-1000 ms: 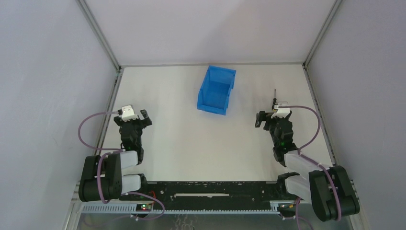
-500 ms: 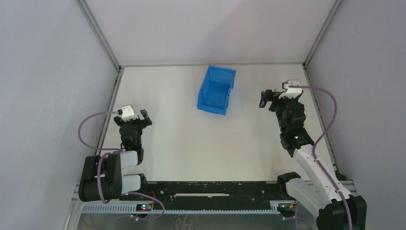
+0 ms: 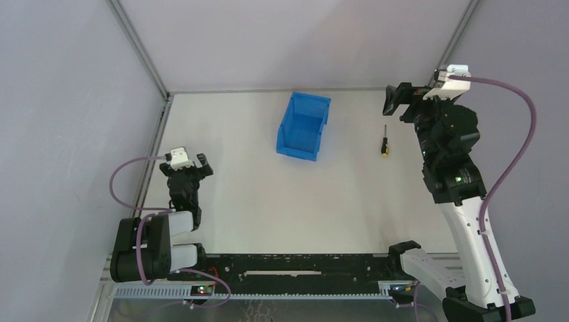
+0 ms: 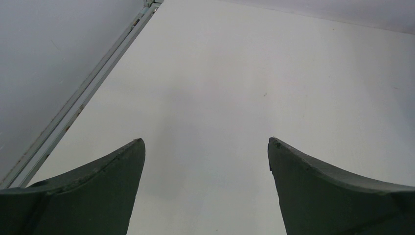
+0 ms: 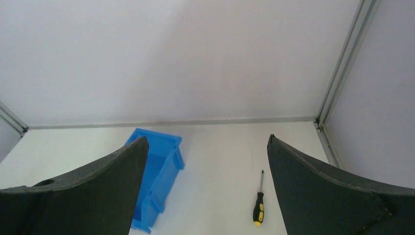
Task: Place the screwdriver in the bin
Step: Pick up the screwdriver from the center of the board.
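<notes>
The screwdriver lies flat below. My right gripper needs to tilt downward and lower first, to get its fingers on either side of the screwdriver's black handle (image 3: 384,146) (image 5: 259,208).
The screwdriver (image 3: 385,142) lies flat on the white table, right of the bin, its yellow-ended black handle toward the near side; the right wrist view shows it (image 5: 258,208) low between the fingers, far below. The blue bin (image 3: 303,126) stands empty at back centre, and appears (image 5: 161,171) partly behind the left finger. My right gripper (image 3: 401,102) is raised high over the back right corner, open and empty (image 5: 206,139). My left gripper (image 3: 188,164) rests low near the left edge, open (image 4: 205,142), with only bare table between its fingers.
Grey walls close in the table on three sides. Metal rails run along the left edge (image 3: 153,151) and the right edge (image 3: 446,147). A black bar (image 3: 295,263) with the arm bases lines the near edge.
My right arm has risen and stretched toward the back right corner, uncovering the screwdriver beneath it. Its gripper has stayed open. The left arm has not moved.
</notes>
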Robot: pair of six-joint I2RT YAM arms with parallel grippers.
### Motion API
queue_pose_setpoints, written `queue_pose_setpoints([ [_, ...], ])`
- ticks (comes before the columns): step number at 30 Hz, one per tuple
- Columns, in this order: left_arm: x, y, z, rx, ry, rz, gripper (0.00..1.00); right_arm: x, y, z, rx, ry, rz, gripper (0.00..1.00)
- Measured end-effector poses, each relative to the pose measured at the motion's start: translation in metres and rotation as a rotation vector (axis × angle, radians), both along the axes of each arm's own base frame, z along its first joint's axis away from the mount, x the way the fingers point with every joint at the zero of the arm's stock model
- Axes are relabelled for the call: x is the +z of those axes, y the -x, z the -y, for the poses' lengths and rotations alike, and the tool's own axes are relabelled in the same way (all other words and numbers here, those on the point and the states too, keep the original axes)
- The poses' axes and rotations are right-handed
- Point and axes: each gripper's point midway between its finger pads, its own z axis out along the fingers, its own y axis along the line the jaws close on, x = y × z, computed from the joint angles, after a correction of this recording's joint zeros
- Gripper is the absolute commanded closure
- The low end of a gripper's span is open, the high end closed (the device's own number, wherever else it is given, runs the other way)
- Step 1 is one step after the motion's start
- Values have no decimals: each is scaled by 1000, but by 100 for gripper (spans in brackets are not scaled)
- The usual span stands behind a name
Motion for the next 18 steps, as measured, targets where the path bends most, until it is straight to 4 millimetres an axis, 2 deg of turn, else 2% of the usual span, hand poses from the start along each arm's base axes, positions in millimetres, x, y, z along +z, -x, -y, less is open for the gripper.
queue_pose_setpoints([
  [4, 0, 0, 0, 0, 0, 0, 0, 22, 3, -1, 11, 0, 5, 0],
  [8, 0, 0, 0, 0, 0, 0, 0, 24, -1, -4, 21, 9, -30, 0],
  [13, 0, 0, 0, 0, 0, 0, 0, 5, -19, 2, -2, 25, -114, 0],
  [16, 0, 0, 0, 0, 0, 0, 0, -12, -41, 10, -34, 25, -188, 0],
  [18, 0, 0, 0, 0, 0, 0, 0, -30, -64, 18, -65, 20, -250, 0],
])
